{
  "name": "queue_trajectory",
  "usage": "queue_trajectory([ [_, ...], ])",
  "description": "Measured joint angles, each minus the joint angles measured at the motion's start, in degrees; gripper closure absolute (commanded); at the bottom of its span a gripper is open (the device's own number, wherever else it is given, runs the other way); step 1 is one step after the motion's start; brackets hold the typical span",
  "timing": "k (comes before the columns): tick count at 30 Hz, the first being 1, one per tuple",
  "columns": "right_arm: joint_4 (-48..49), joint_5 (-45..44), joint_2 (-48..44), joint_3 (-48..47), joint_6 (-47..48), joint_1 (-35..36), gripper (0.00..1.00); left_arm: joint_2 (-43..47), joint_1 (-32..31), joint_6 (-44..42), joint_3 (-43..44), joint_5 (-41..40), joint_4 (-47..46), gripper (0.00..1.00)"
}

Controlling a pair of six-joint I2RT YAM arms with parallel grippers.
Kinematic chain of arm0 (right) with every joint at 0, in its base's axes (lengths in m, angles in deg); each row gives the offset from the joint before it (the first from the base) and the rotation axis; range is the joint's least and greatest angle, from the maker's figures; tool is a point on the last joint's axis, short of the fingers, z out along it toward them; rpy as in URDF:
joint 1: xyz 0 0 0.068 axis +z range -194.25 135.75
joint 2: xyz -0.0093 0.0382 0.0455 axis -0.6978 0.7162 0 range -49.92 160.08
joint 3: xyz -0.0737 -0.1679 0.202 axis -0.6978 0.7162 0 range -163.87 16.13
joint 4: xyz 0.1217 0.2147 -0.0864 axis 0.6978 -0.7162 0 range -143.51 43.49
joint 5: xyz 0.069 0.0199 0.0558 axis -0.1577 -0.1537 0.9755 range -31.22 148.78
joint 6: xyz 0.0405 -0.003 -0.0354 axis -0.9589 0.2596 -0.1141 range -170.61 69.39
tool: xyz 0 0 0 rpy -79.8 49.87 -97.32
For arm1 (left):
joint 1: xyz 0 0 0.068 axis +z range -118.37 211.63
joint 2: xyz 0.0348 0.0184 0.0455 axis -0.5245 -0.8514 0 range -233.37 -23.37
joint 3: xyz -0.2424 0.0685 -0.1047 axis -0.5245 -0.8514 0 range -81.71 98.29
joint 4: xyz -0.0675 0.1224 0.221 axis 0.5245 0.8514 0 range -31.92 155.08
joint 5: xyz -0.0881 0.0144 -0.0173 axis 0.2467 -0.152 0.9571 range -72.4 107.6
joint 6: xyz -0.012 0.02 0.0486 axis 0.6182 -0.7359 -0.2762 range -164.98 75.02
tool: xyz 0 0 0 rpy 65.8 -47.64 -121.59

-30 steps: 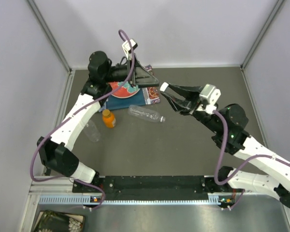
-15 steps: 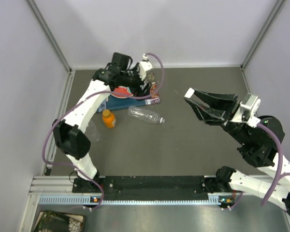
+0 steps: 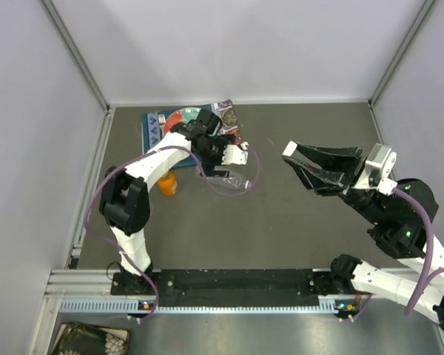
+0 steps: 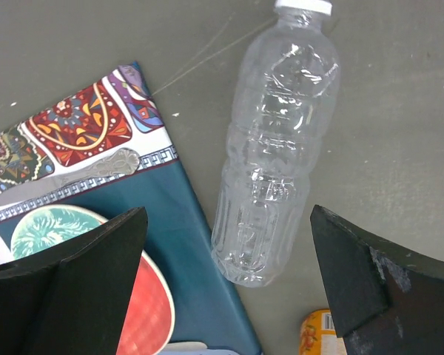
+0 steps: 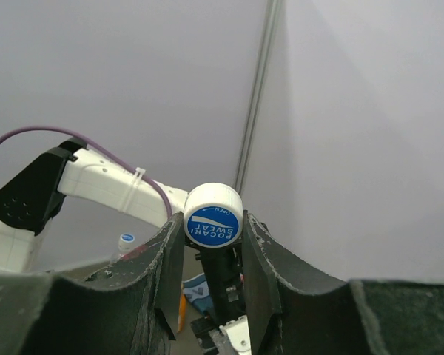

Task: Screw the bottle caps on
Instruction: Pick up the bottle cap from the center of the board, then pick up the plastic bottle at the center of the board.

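Observation:
My left gripper moves down, open, over the ribbed middle of the clear bottle (image 3: 219,180) (image 4: 268,163) next and closes there, since the bottle lies below it.
A clear bottle (image 4: 274,140) lies on its side on the grey table with a white cap (image 4: 303,6) on its neck. It also shows in the top view (image 3: 237,178). My left gripper (image 4: 228,244) is open just above the bottle's base, one finger on each side, touching nothing. It sits beside the plate in the top view (image 3: 216,167). The squat orange bottle (image 3: 166,183) stands left of it. My right gripper (image 5: 213,222) is raised at mid-right (image 3: 292,158) and shut on a white cap with a blue label (image 5: 213,214). A second clear bottle shows in the right wrist view.
A red-and-teal plate (image 3: 183,118) lies on a patterned blue placemat (image 4: 81,140) at the back, with a silver utensil (image 4: 66,177) on the mat. Grey walls close the table on the left, back and right.
My left arm swung off the plate and down over the lying bottle, uncovering the plate. My right gripper pulled back to the right with the cap, then held still.

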Motion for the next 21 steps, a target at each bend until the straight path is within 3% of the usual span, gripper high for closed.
queue_trajectory([
  [9, -2.03, -0.09, -0.79, 0.00, -0.04, 0.00, 0.75, -5.35, -0.22, -8.76, -0.37, -0.90, 0.20, 0.02],
  [21, -2.99, -0.31, -0.57, -0.02, -0.57, 0.00, 0.75, -12.15, -1.09, -10.82, 0.92, -3.39, 1.73, 0.06],
])
